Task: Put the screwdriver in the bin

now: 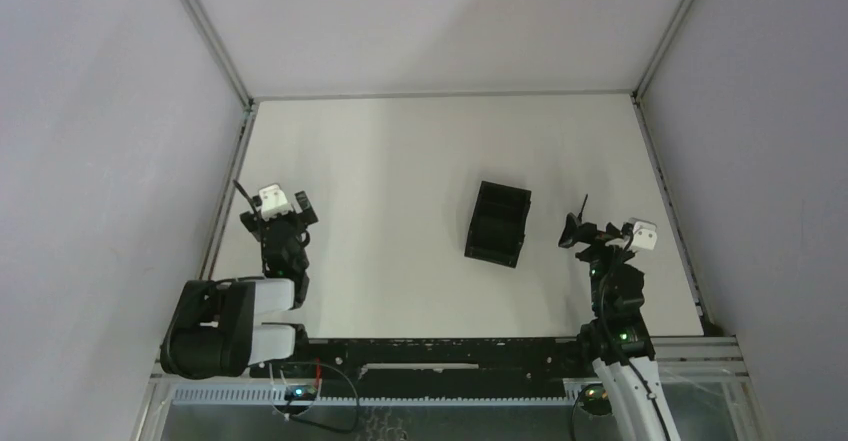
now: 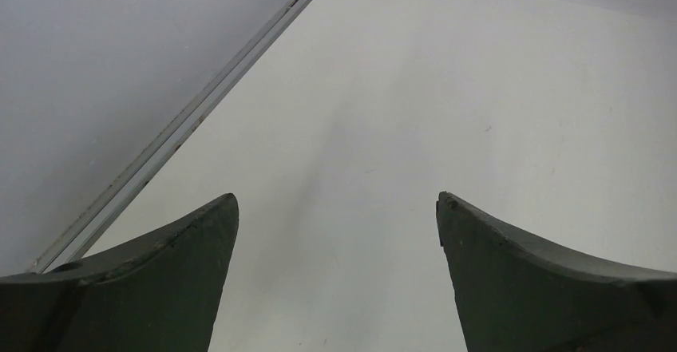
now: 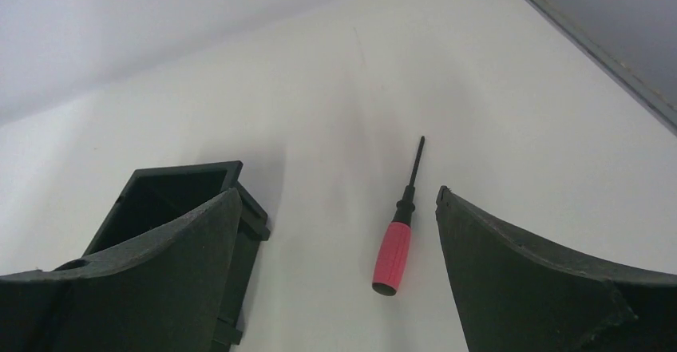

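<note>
The screwdriver's black collar lies outward of and below the right gripper, so the gripper should next move outward, tilt its fingers downward and lower them onto the screwdriver's black collar (image 3: 405, 206).
The screwdriver (image 3: 393, 252) has a red handle and a thin dark shaft. It lies flat on the white table between my right gripper's fingers, closer to the right finger, with the shaft pointing away. I cannot make it out in the top view. The black bin (image 1: 498, 223) stands open-topped mid-table, left of my right gripper (image 1: 572, 233). In the right wrist view the bin (image 3: 172, 196) is partly behind the left finger. My right gripper (image 3: 338, 194) is open and holds nothing. My left gripper (image 1: 302, 209) is open and empty over bare table (image 2: 337, 198).
Grey walls enclose the white table (image 1: 400, 161) on the left, back and right, with metal rails along the side edges (image 2: 184, 124). A black rail (image 1: 440, 346) runs along the near edge between the arm bases.
</note>
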